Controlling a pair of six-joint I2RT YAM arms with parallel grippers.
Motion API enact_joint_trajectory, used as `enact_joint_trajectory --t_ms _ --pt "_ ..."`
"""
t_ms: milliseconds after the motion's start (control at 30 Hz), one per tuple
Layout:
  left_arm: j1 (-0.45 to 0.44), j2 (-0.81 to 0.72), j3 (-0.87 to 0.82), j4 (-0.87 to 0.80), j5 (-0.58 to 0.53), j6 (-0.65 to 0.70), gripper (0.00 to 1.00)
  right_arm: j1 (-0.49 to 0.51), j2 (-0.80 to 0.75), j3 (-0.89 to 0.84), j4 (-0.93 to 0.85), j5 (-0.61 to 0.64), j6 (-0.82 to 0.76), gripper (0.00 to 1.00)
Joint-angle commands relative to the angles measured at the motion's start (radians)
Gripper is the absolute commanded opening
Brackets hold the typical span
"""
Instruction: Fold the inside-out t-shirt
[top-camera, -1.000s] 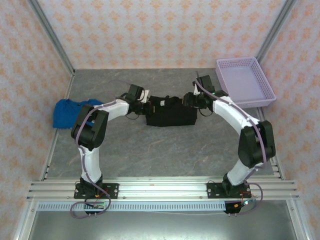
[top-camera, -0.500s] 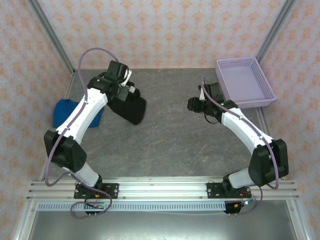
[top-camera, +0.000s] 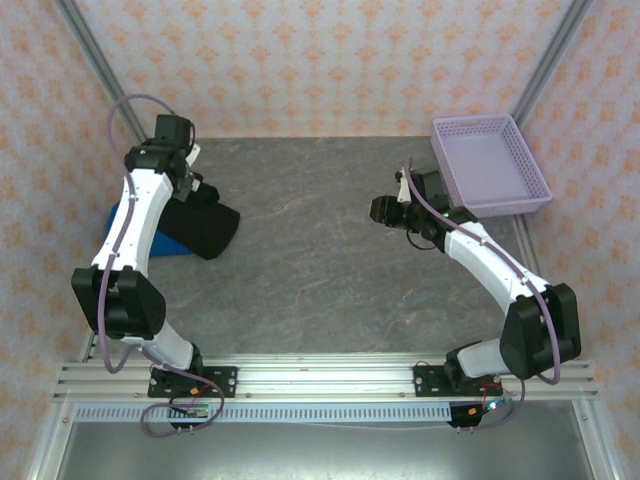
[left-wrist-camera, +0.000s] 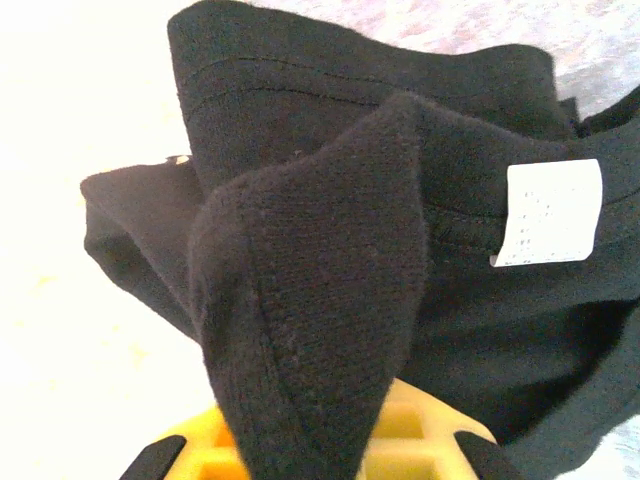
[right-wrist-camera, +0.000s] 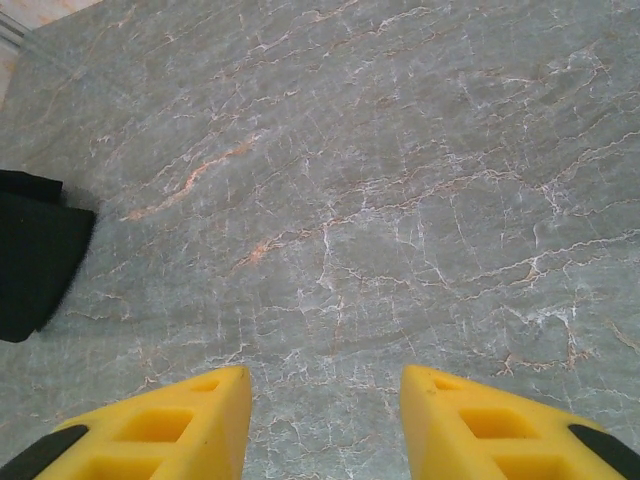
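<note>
The robot's left gripper will next drag the fold of the black t-shirt toward the nearest side and release it over the blue garment, because the black t-shirt is only partly on that garment.
The inside-out t-shirt (top-camera: 203, 229) is a black folded bundle at the far left of the table, lying partly over a blue garment (top-camera: 112, 232). My left gripper (top-camera: 192, 188) is shut on a ridge of its cloth. In the left wrist view the black t-shirt (left-wrist-camera: 310, 290) rises between the yellow fingers (left-wrist-camera: 205, 455), and a white tag (left-wrist-camera: 548, 212) shows on it. My right gripper (top-camera: 380, 210) hovers open over bare table at centre right, far from the shirt. In the right wrist view the right gripper (right-wrist-camera: 325, 415) holds nothing, and a corner of the t-shirt (right-wrist-camera: 30, 255) shows at the left edge.
A lilac tray (top-camera: 485, 160) stands at the back right, close behind the right arm. Patterned walls and metal frame posts enclose the grey marble table (top-camera: 320, 280) on three sides.
The left arm has swung the folded t-shirt from the table's middle to the far left, onto the blue garment. The right arm has barely moved.
</note>
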Motion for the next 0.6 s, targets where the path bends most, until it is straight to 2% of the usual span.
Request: enact_joint_trajectory --t_ms 0,267,400,567 --pt "0.041 0.03 0.008 0.07 -0.131 0.041 0.0 -0.006 0.003 0.003 0.011 -0.013 0.005 0.44" --pt "0.174 0.143 0.046 0.135 -0.22 0.016 0.0 -0.005 0.043 0.014 -0.003 -0.012 0.0 0.44" --pt "0.243 0.259 0.129 0.127 -0.279 -0.036 0.0 -0.003 0.057 0.017 -0.01 -0.008 -0.004 0.44" --pt "0.264 0.446 0.234 0.098 -0.335 -0.089 0.02 -0.003 0.081 0.026 -0.027 -0.005 -0.007 0.44"
